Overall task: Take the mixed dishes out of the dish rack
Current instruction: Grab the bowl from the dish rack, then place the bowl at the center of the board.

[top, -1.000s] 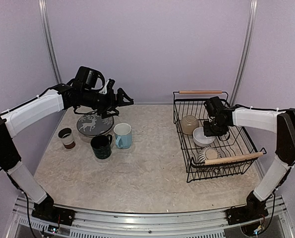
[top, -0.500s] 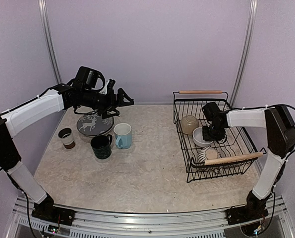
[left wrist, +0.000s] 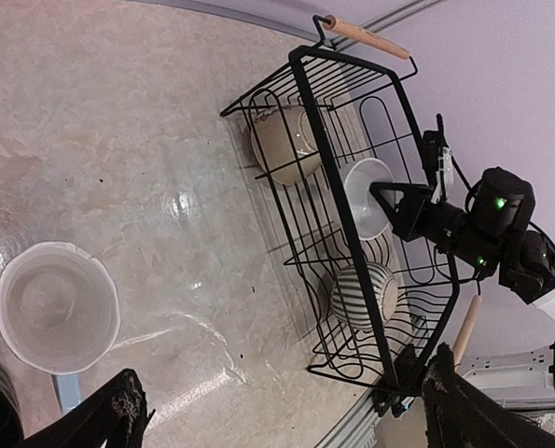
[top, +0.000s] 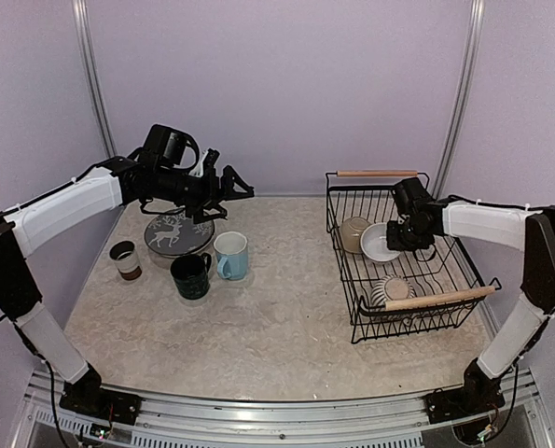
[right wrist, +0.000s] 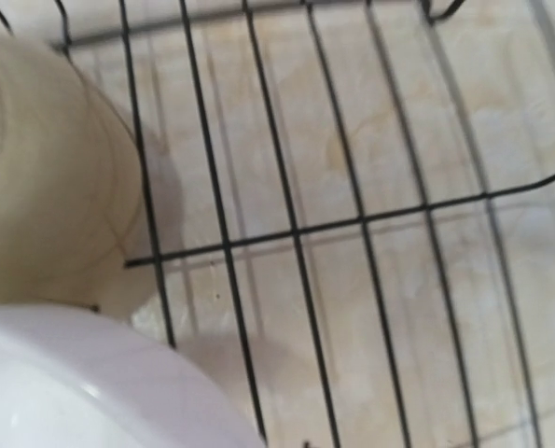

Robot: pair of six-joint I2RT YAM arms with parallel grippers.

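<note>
The light blue mug (top: 230,255) has bare tabletop at its near side, so my right gripper next rises from the rack, crosses toward it and lowers to release there.
The black wire dish rack (top: 445,271) stands at the right. My right gripper (top: 395,239) is inside it, shut on the rim of a white bowl (top: 377,244), which hangs tilted above the rack floor. The left wrist view shows this grip on the bowl (left wrist: 366,194). A beige bowl (top: 354,233) and a striped grey bowl (top: 389,291) lie in the rack. My left gripper (top: 232,191) is open and empty, held above the deer-pattern plate (top: 177,233). The light blue mug (top: 230,255), dark green mug (top: 190,275) and brown-white cup (top: 125,260) stand on the table. No striped plate shows.
The rack's wooden handles (top: 378,173) sit at its far and near ends. The right wrist view shows only rack wires (right wrist: 296,233), the white bowl (right wrist: 81,392) and the beige bowl (right wrist: 44,177). The back wall is close behind both grippers.
My right gripper has raised the white bowl off the rack floor and tilted it, moving slightly toward the back. The left arm has barely moved.
</note>
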